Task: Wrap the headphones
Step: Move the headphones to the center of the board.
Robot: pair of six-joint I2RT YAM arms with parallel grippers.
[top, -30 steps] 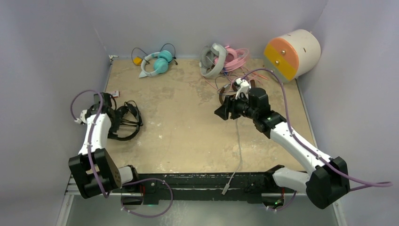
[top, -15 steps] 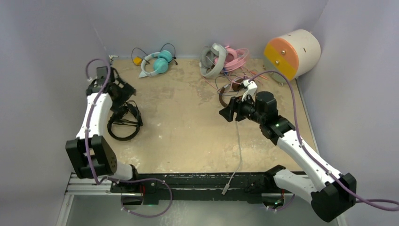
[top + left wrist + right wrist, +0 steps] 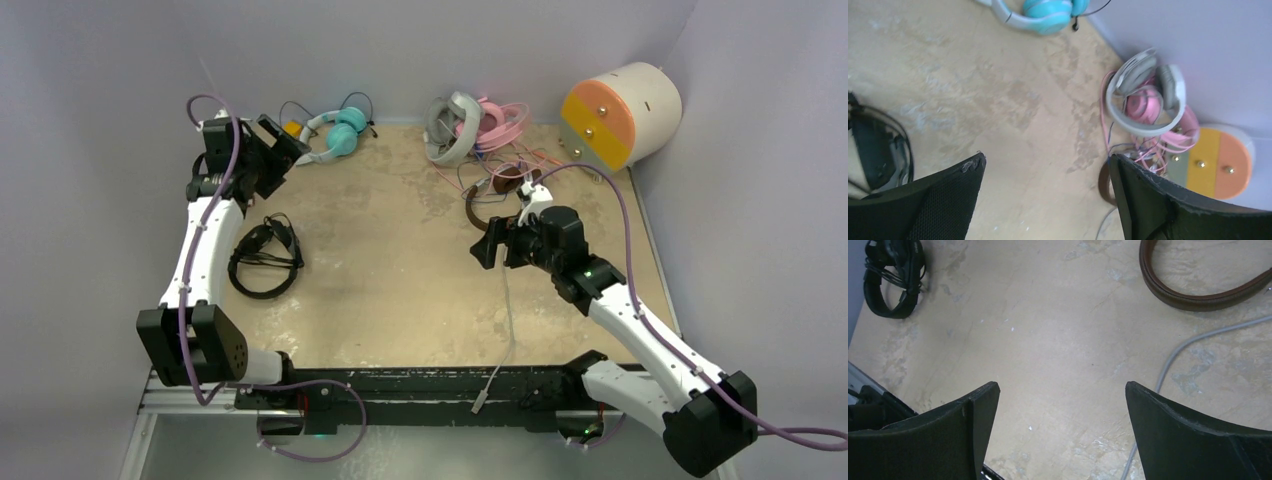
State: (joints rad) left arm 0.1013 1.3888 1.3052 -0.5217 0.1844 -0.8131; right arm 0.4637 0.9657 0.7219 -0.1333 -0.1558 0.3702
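Observation:
My left gripper will move outward and then down onto the white headband of the teal-and-white headphones point(image 3: 306, 136) point(image 3: 1001, 11), because the curve of the headband faces my gripper and the ear cups are beyond it.
The black headphones point(image 3: 265, 260) lie bundled at the left, also visible in the left wrist view point(image 3: 878, 150) and the right wrist view point(image 3: 893, 280). Teal-and-white headphones point(image 3: 335, 135) rest at the back. Grey-white headphones point(image 3: 452, 128) and pink headphones point(image 3: 505, 120) sit tangled together at the back wall. The brown headphones' band point(image 3: 482, 205) point(image 3: 1198, 295) lies right of centre, and a grey cable point(image 3: 508, 320) point(image 3: 1168, 360) trails from there toward the near edge. My left gripper point(image 3: 280, 150) point(image 3: 1045, 157) hangs open and empty above the back left. My right gripper point(image 3: 485, 240) point(image 3: 1062, 385) is open and empty just in front of the brown band.
A big cream cylinder point(image 3: 620, 115) with an orange-and-yellow face lies at the back right corner. Thin pink and dark cables point(image 3: 480, 170) spread between the pink pair and the brown band. Purple walls close in the left, back and right sides.
My left arm rose away from the black headphones toward the back left corner, its jaws spreading wider. My right gripper opened wide and shifted slightly.

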